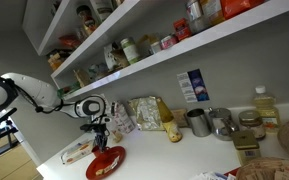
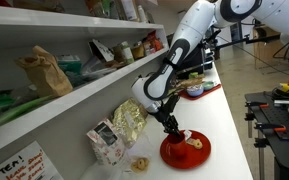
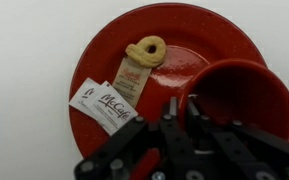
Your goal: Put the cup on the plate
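Observation:
Next, my gripper should carry the cup down slightly, onto the plate's part clear of the pretzel (image 3: pixel 146 49) and packets, to release the cup's near rim.
The round red plate (image 3: pixel 174 50) lies on the white counter and carries a small ring-shaped pretzel (image 3: pixel 146 49) and white McCafé packets (image 3: pixel 106 102). The small red cup (image 3: pixel 239 100) is upright over the plate's right part. My gripper (image 3: pixel 180 106) is shut, its fingers pinching the cup's near rim. I cannot tell whether the cup touches the plate. In both exterior views the gripper (image 1: pixel 97 138) (image 2: pixel 173 127) hangs just above the plate (image 1: pixel 108 164) (image 2: pixel 187 152); the cup is visible under it in the second.
A pale oblong packet (image 1: pixel 76 151) lies beside the plate. Snack bags (image 1: pixel 144 113) (image 2: pixel 127 122), grey metal mugs (image 1: pixel 197 122) and an oil bottle (image 1: pixel 267 108) stand along the wall. A loaded shelf (image 1: pixel 164 50) runs overhead. The counter edge is close to the plate.

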Motion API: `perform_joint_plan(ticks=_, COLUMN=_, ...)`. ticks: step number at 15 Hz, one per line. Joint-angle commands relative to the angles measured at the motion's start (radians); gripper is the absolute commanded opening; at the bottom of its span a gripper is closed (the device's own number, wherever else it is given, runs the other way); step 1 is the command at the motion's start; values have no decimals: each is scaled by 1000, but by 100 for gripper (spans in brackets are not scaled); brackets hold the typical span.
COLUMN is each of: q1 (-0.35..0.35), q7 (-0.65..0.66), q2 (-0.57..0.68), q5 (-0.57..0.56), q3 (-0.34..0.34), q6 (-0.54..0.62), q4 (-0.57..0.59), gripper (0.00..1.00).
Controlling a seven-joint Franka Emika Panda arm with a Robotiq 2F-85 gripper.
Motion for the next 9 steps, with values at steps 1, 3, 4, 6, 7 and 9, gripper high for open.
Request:
perform_joint_plan(ticks=1, q1=-6, q7=-12, q2=38, q5=20, q3=-4, q6=-31, q4=51, gripper=2)
perform_joint_plan(ticks=3, q1=-6, q7=-12, q2=53, q5=15, q3=-7, q6=-32, q4=58, gripper=2)
perform_joint_plan(ticks=4, q1=-7, q7=-13, q2=60, q5=14, q3=-8, q6=-32, q4=60, gripper=2)
perform_joint_plan(ticks=6, q1=-9, q7=-14, q2=71, q5=14, q3=-9, q6=-35, q4=67, gripper=2)
perform_joint_plan(ticks=7, q1=-11, q7=-16, q2=77, q5=14, q3=-10, q6=-36, q4=71, gripper=2)
perform_joint_plan(ticks=9, q1=-15, q7=-24, q2=84, q5=14, q3=-11, q6=-41, q4=76, gripper=2)
